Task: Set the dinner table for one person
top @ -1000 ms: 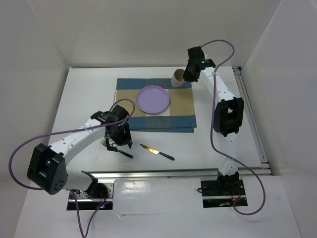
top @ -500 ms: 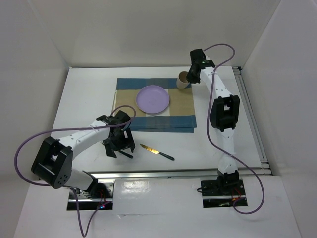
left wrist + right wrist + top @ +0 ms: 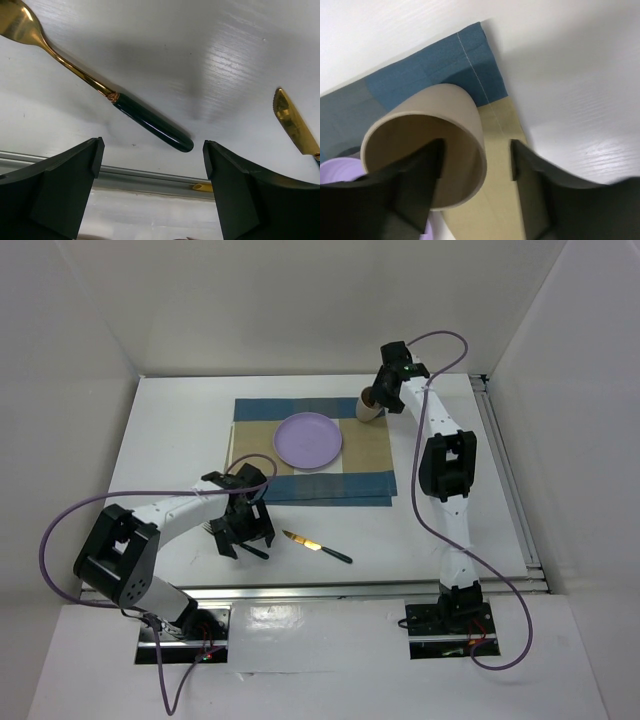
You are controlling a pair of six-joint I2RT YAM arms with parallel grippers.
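Observation:
The fork's dark green handle (image 3: pixel 253 550) (image 3: pixel 153 123) already fits in width between the open fingers of my left gripper, so that gripper should next go down a little to it and then close.
On the white dinner table (image 3: pixel 450 510) lies a striped placemat (image 3: pixel 340 485) with a lilac plate (image 3: pixel 308 440) on it. A beige cup (image 3: pixel 367 407) (image 3: pixel 430 145) stands on the mat's far right corner. My right gripper (image 3: pixel 381 394) (image 3: pixel 475 185) is open, one finger inside the cup and the other outside, clear of its wall. A gold fork with a dark green handle (image 3: pixel 255 551) (image 3: pixel 150 122) lies near the front edge. My left gripper (image 3: pixel 243 532) (image 3: pixel 150 192) hovers open just over it, holding nothing. A gold knife (image 3: pixel 318 546) (image 3: pixel 292 122) lies to the fork's right.
An aluminium rail (image 3: pixel 350 590) runs along the near edge, close to the fork, and another (image 3: pixel 510 490) along the right edge. White walls close in the left, back and right sides. Purple cables loop from both arms.
My right gripper has gone from shut to open, letting go of the cup's wall. The left gripper has drifted slightly toward the near edge over the fork and opened fully.

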